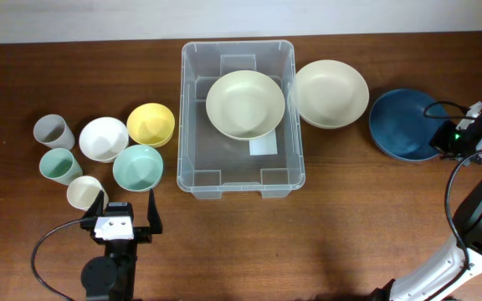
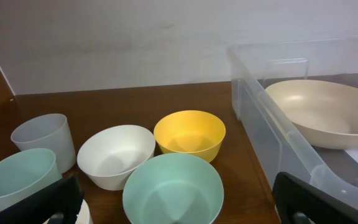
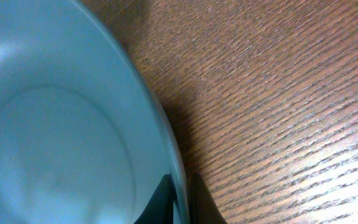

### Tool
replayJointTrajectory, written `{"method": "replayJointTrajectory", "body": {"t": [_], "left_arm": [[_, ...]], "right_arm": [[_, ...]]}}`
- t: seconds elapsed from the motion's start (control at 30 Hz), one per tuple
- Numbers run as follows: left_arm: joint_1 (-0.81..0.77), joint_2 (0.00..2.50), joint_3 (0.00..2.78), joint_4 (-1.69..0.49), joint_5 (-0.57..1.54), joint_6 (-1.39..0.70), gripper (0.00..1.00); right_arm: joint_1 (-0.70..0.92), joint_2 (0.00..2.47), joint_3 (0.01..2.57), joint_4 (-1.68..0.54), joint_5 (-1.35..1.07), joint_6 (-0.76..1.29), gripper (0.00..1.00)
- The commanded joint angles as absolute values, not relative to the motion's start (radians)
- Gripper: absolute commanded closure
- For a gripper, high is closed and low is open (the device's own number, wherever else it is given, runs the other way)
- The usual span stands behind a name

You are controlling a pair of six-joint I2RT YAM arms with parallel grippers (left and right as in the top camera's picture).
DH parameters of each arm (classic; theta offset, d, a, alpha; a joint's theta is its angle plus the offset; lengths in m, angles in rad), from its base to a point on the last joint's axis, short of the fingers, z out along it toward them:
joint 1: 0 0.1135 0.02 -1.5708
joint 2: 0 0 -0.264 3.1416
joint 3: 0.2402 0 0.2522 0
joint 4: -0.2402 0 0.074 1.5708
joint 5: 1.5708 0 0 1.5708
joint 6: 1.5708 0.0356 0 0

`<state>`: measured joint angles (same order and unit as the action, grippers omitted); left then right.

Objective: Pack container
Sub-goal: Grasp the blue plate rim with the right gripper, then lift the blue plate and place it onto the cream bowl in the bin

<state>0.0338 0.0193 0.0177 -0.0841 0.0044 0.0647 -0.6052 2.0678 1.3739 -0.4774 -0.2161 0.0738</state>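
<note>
I should next lift the dark blue bowl [image 1: 402, 124] in my right gripper, move left in the overhead view and let it drop from above into the container's cream bowl [image 1: 245, 104], which is empty.
The clear container [image 1: 186, 125] stands mid-table with a white label on its floor and a cream bowl [image 1: 245, 104] inside. It also shows in the left wrist view [image 2: 260, 121], with the cream bowl [image 2: 322, 112] in it. A second cream bowl [image 1: 331, 94] sits just right of the container. My right gripper [image 1: 438, 138] is shut on the right rim of a dark blue bowl [image 1: 402, 124]; its fingers [image 3: 180, 190] straddle that rim [image 3: 61, 124]. My left gripper [image 1: 126, 211] is open and empty, just in front of a mint bowl [image 1: 137, 167].
Left of the container stand a yellow bowl [image 1: 151, 124], a white bowl [image 1: 103, 138], a grey cup [image 1: 53, 131], a mint cup [image 1: 60, 165] and a cream cup [image 1: 84, 192]. The cream cup is right beside my left gripper's left finger.
</note>
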Motion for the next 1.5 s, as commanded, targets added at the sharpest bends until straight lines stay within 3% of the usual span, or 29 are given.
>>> {"method": "replayJointTrajectory", "body": {"t": [0.0,0.37,0.5,0.67,1.03,1.2,1.47], "left_arm": [[0.031,0.012,0.01,-0.082,0.012,0.081,0.01],[0.031,0.012,0.01,-0.082,0.012,0.081,0.01],[0.031,0.012,0.01,-0.082,0.012,0.081,0.0],[0.031,0.012,0.01,-0.082,0.012,0.081,0.0],[0.031,0.012,0.01,-0.082,0.012,0.081,0.0],[0.031,0.012,0.01,-0.082,0.012,0.081,0.0],[0.031,0.012,0.01,-0.082,0.012,0.081,0.0]], "right_arm": [[-0.625,2.011,1.377,-0.483,-0.223,0.06,0.96],[-0.639,1.605,1.377,-0.516,-0.29,0.059,0.96],[-0.56,1.457,1.377,-0.508,-0.413,0.059,0.96],[-0.339,1.367,1.377,-0.472,-0.424,0.059,0.96],[0.242,1.551,1.377,-0.212,-0.03,0.059,0.96],[0.342,1.736,1.377,-0.084,0.08,0.059,0.96],[0.346,1.872,1.377,0.02,0.133,0.06,0.96]]}}
